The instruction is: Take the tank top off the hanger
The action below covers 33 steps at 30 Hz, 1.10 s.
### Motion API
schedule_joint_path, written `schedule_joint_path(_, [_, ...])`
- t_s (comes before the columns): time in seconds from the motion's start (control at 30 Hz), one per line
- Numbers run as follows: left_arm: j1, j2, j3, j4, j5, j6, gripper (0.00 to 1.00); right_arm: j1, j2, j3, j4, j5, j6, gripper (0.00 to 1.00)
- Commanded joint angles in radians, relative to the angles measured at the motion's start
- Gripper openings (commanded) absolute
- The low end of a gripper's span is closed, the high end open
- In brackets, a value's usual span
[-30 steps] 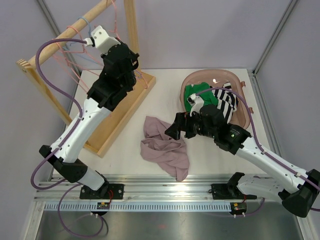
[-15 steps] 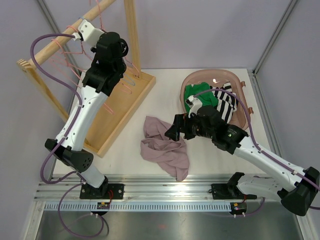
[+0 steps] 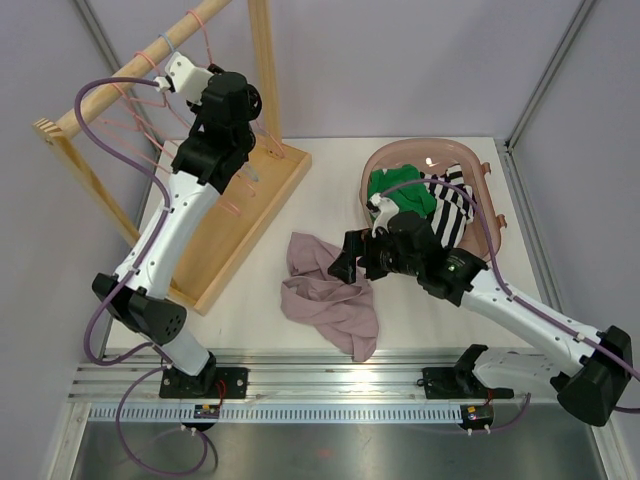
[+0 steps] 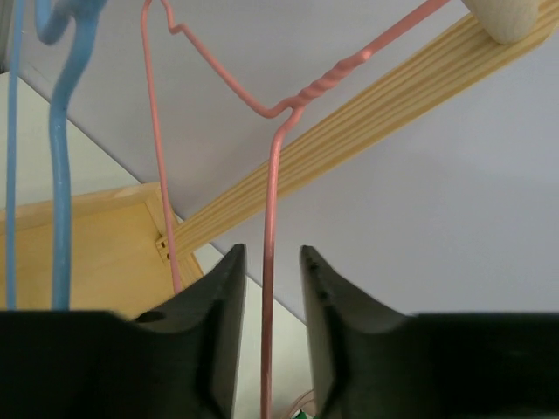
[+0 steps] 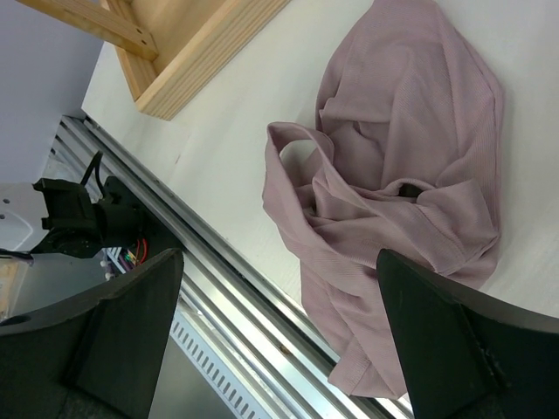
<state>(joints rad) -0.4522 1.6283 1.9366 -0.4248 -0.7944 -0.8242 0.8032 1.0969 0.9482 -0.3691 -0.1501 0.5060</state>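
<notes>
The tank top's edge is below my right gripper, so next I should lower it and move it left in the top view, onto the tank top's bunched middle fold (image 3: 324, 289) (image 5: 379, 210).
The mauve tank top (image 3: 325, 295) lies crumpled on the white table, off any hanger; it also shows in the right wrist view (image 5: 393, 192). My right gripper (image 3: 345, 262) hovers over its right edge with jaws wide open and empty (image 5: 279, 257). My left gripper (image 3: 250, 100) is up by the wooden rack. Its jaws stand slightly apart around the wire of a bare pink hanger (image 4: 271, 192), with a gap on both sides (image 4: 271, 262). The hanger's hook reaches up toward the wooden rail (image 4: 393, 113).
The wooden rack has a top rod (image 3: 130, 62), an upright post (image 3: 262, 60) and a base board (image 3: 235, 230) at the left. More pink hangers and a blue hanger (image 4: 57, 131) hang there. A pink basket (image 3: 400, 155) holds green and striped clothes at the back right. A metal rail (image 3: 340, 375) runs along the near edge.
My left arm swung down and left toward the rod, then eased back a little. My right gripper sank slightly over the tank top, which has not moved.
</notes>
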Motion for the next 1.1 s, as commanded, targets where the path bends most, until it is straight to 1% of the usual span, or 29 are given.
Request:
schedule_joint_path(0.0, [0.001, -0.06, -0.016, 0.046, 0.032, -0.033, 0.46, 0.007, 0.047, -0.002, 0.029, 0.026, -0.029, 0.99])
schedule_joint_path(0.03, [0.001, -0.067, -0.021, 0.046, 0.049, -0.035, 0.5, 0.005, 0.06, -0.002, 0.027, 0.043, -0.026, 0.99])
schedule_joint_path(0.07, [0.001, -0.077, -0.024, 0.046, 0.061, -0.041, 0.6, 0.007, 0.07, -0.003, 0.025, 0.05, -0.026, 1.0])
schedule_joint_path(0.17, [-0.003, -0.134, -0.073, 0.067, 0.121, -0.049, 0.68, 0.008, 0.121, -0.002, 0.025, 0.079, -0.029, 0.99])
schedule_joint_path(0.23, [-0.014, -0.186, -0.115, 0.096, 0.164, -0.049, 0.76, 0.017, 0.167, 0.003, 0.019, 0.102, -0.035, 1.0])
schedule_joint_path(0.37, [-0.043, -0.251, -0.134, 0.109, 0.236, -0.024, 0.85, 0.06, 0.288, 0.04, -0.02, 0.15, -0.046, 0.99])
schedule_joint_path(0.4, [-0.054, -0.258, -0.133, 0.106, 0.251, -0.02, 0.9, 0.071, 0.308, 0.047, -0.031, 0.209, -0.041, 0.99])
schedule_joint_path(0.43, [-0.059, -0.269, -0.134, 0.107, 0.289, -0.01, 0.99, 0.091, 0.329, 0.064, -0.04, 0.228, -0.04, 0.99])
schedule_joint_path(0.5, [-0.071, -0.297, -0.133, 0.09, 0.349, -0.003, 0.99, 0.116, 0.389, 0.083, -0.068, 0.285, -0.037, 0.99])
schedule_joint_path(0.6, [-0.098, -0.335, -0.133, 0.077, 0.399, 0.023, 0.99, 0.163, 0.471, 0.115, -0.099, 0.34, -0.035, 1.0])
schedule_joint_path(0.7, [-0.126, -0.355, -0.107, 0.032, 0.481, 0.071, 0.99, 0.189, 0.561, 0.13, -0.094, 0.348, -0.032, 0.99])
schedule_joint_path(0.8, [-0.173, -0.369, -0.067, -0.028, 0.521, 0.115, 0.99, 0.2, 0.659, 0.146, -0.088, 0.345, -0.034, 0.99])
schedule_joint_path(0.87, [-0.206, -0.384, -0.057, -0.064, 0.52, 0.158, 0.99, 0.208, 0.728, 0.158, -0.09, 0.362, -0.029, 0.99])
schedule_joint_path(0.93, [-0.252, -0.426, -0.07, -0.078, 0.517, 0.198, 0.99, 0.215, 0.764, 0.162, -0.085, 0.371, -0.032, 0.99])
schedule_joint_path(0.97, [-0.269, -0.439, -0.079, -0.095, 0.511, 0.207, 0.99, 0.215, 0.787, 0.162, -0.077, 0.379, -0.032, 0.96])
schedule_joint_path(1.0, [-0.293, -0.461, -0.09, -0.1, 0.505, 0.215, 0.99, 0.218, 0.793, 0.162, -0.076, 0.391, -0.031, 0.84])
schedule_joint_path(1.07, [-0.315, -0.528, -0.154, -0.094, 0.514, 0.24, 0.99, 0.218, 0.782, 0.156, -0.057, 0.408, -0.041, 0.4])
